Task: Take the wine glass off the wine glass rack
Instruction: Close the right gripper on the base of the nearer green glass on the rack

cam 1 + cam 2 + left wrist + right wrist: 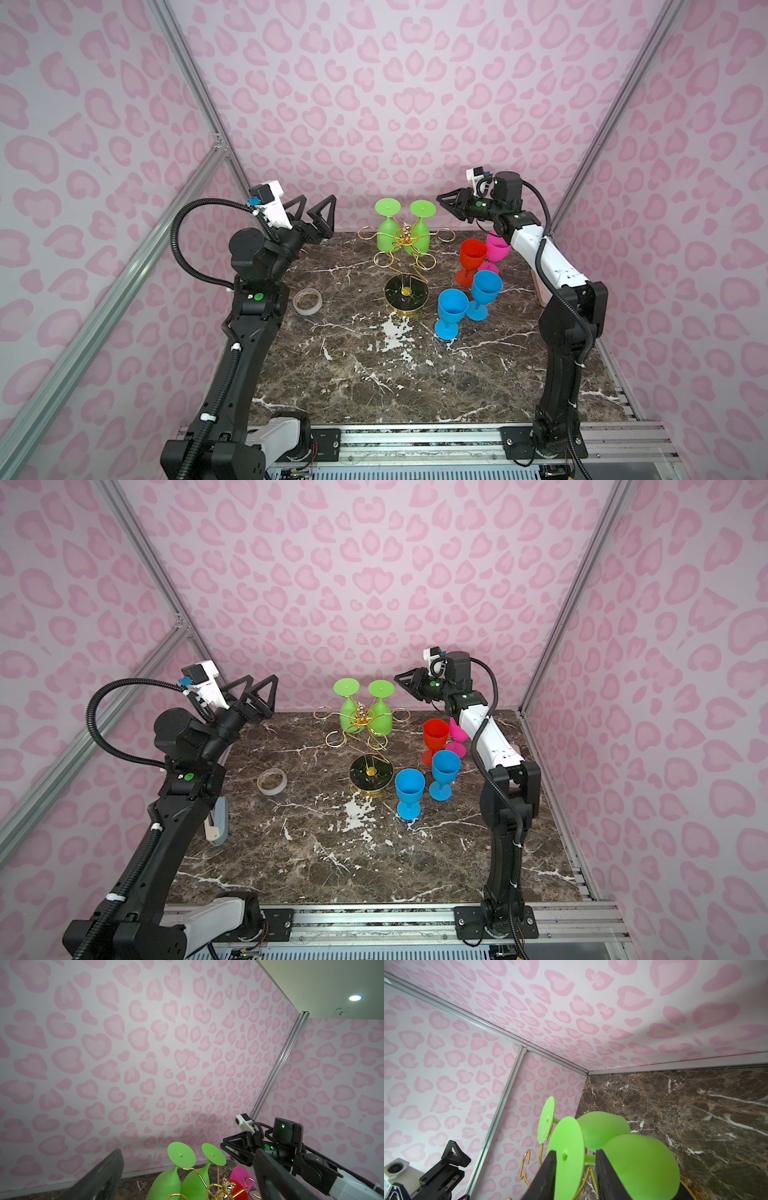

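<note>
My right gripper eases its fingers toward the rack next and closes. The closer green foot's rim [434,209] [577,1184] lies just beyond those fingers, in line with their gap.
Two green wine glasses hang upside down on the gold wire wine glass rack [405,237] [360,719], which stands on a round black base [406,295]. In both top views my right gripper [438,199] [397,676] is at the foot of the right-hand wine glass [423,209] [381,689]. The right wrist view shows this gripper [575,1151] standing narrowly open, one finger on each side of that foot [566,1147], with gaps visible. My left gripper [319,199] [262,678] [187,1150] is wide open and empty, raised left of the rack. The other green glass [386,239] hangs beside the first.
A red glass [471,255], a pink glass [497,247] and two blue glasses [452,305] [486,286] stand upright right of the rack, under my right forearm. A tape roll [307,301] lies left of the base. The back wall is close behind the rack.
</note>
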Available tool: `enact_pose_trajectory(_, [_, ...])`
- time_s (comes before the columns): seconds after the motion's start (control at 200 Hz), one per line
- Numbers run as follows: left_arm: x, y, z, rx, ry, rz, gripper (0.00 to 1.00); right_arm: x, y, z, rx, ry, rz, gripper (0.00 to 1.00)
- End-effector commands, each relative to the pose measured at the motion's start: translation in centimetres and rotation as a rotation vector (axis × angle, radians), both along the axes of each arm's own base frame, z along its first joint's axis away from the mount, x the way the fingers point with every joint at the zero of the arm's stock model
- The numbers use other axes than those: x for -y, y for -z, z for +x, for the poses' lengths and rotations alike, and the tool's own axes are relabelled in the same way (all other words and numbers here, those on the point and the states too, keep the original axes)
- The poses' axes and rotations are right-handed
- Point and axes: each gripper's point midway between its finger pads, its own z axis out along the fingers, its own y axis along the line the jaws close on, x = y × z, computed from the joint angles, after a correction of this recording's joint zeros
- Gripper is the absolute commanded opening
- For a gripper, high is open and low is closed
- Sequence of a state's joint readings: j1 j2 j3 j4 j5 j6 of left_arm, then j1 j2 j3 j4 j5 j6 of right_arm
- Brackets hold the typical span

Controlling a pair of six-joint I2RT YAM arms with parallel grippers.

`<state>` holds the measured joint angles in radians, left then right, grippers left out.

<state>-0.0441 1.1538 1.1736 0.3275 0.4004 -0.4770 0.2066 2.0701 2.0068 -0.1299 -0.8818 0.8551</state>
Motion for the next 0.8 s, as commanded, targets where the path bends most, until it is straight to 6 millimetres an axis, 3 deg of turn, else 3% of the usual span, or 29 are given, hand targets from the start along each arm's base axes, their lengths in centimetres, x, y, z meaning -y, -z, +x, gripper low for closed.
enact_pose_trajectory(0.0, [0.3, -0.4, -0.1, 0.012, 0.02, -0.008, 0.98, -0.7, 0.5, 0.0, -0.004, -0.025, -0.016, 0.34])
enact_pose_trajectory(0.47, [0.7, -0.4, -0.2, 0.007, 0.047, -0.012, 0.98, -0.9, 2.9, -0.9, -0.034, -0.063, -0.194, 0.37])
enact_pose_trajectory(0.795, [0.8, -0.4, -0.2, 0.006, 0.055, -0.014, 0.98, -1.2, 2.5, -1.1, -0.016, -0.081, -0.207, 0.35])
